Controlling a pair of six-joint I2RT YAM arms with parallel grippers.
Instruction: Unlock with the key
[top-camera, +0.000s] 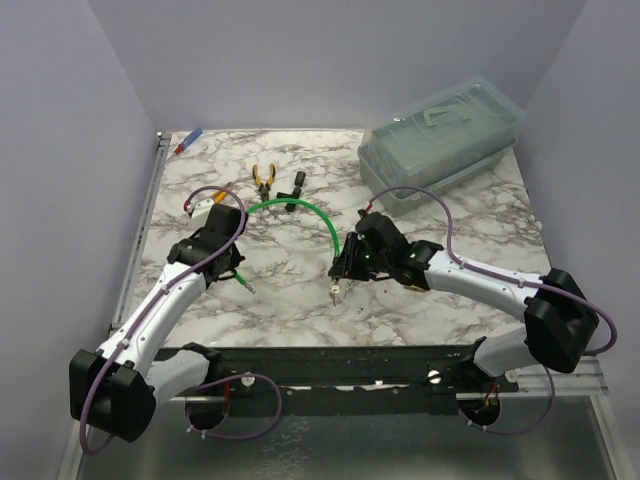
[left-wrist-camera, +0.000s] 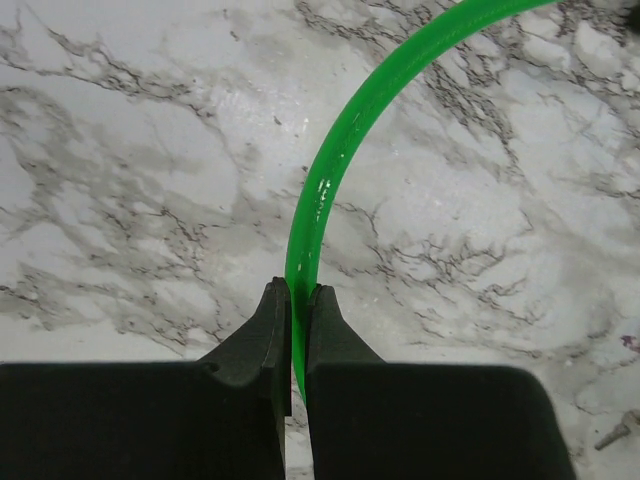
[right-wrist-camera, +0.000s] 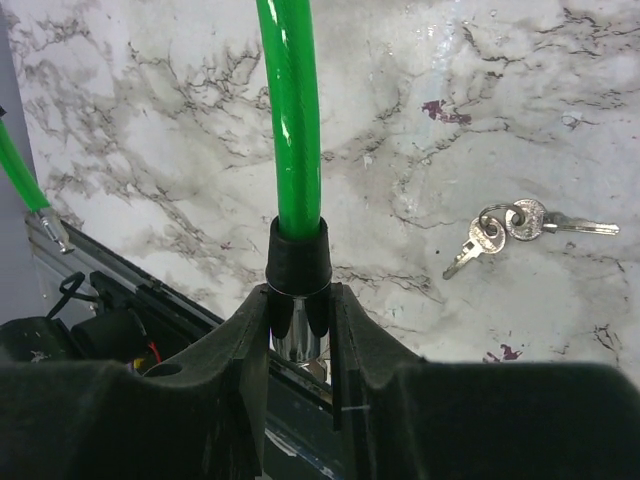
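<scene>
The robot's left gripper will next go down and to its left in the top view and release the cable, because bare marble is below on that side.
A bright-green cable (top-camera: 300, 208) arcs across the marble table. My left gripper (top-camera: 238, 216) is shut on it, with the cable pinched between the fingers in the left wrist view (left-wrist-camera: 300, 300). The cable's free end with a silver tip (top-camera: 247, 286) trails near my left arm and also shows in the right wrist view (right-wrist-camera: 45, 222). My right gripper (top-camera: 339, 270) is shut on the cable's black-and-chrome lock head (right-wrist-camera: 297, 290). The key, small silver keys on a ring (right-wrist-camera: 505, 225), lies on the table to the right of the right gripper, touched by neither gripper.
Orange-handled pliers (top-camera: 263, 178) and a black L-shaped tool (top-camera: 295, 186) lie behind the cable. A pale green lidded plastic box (top-camera: 440, 140) stands at the back right. A red-and-blue pen (top-camera: 188, 141) lies at the back left. The dark front rail (top-camera: 330, 360) borders the near edge.
</scene>
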